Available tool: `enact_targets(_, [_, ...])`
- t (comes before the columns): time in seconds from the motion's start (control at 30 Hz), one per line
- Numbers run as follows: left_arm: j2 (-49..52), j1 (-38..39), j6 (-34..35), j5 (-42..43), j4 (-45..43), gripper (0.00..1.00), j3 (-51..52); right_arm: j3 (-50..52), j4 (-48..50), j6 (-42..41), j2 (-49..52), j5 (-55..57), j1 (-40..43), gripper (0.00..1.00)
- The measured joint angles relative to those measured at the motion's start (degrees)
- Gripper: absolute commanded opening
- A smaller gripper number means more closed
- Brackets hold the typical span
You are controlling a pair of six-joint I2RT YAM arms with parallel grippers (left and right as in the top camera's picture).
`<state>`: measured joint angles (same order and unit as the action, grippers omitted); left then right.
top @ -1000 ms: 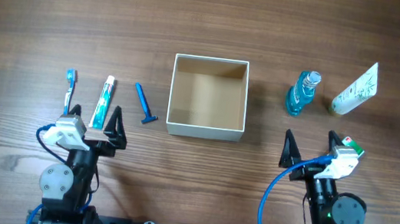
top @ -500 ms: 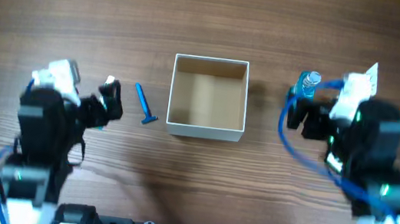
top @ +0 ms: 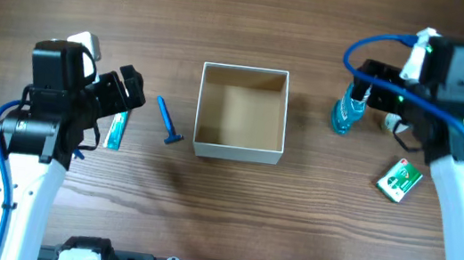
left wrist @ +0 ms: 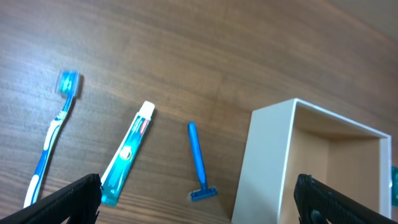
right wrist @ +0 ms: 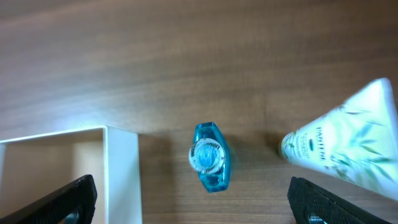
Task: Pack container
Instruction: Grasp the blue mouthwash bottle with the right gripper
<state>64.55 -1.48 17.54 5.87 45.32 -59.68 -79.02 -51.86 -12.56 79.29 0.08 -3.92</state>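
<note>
The bottle is standing upright with its round top facing up. My right gripper needs to go down next onto the blue bottle's cap end, with open fingers on either side.
The container, a square white-walled box with a tan inside, stands empty at mid-table; it also shows in the left wrist view and the right wrist view. My left gripper is open and empty above a blue razor and a toothpaste tube. A blue toothbrush lies further left. My right gripper is open and empty above a blue bottle.
A white tube stands on its cap right of the bottle, mostly hidden under my right arm in the overhead view. A small green box lies at the right, nearer the table's front. The table is wood.
Both arms have risen from the table's front and reached forward: the left over the razor and toothpaste, the right over the blue bottle. The green box is now uncovered.
</note>
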Motion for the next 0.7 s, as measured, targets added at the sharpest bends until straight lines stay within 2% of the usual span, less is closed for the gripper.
enact_targets(0.17, [1.1,0.0,0.0,-0.2,1.2,1.00,0.0,0.0,-0.3,0.8,10.7,0.2,0.0,1.00])
enact_targets(0.3, [1.1,0.0,0.0,-0.2,1.2,1.00,0.0,0.0,-0.3,2.8,14.7,0.2,0.0,0.98])
enact_targets(0.43, [1.1,0.0,0.0,-0.2,1.2,1.00,0.0,0.0,-0.3,4.3,18.2,0.1,0.0,0.85])
enact_targets(0.5, [1.1,0.0,0.0,-0.3,1.2,1.00,0.0,0.0,-0.2,4.7,18.3,0.0,0.0,0.70])
enact_targets(0.7, [1.1,0.0,0.0,-0.4,1.2,1.00,0.0,0.0,0.0,4.9,18.3,0.0,0.0,0.71])
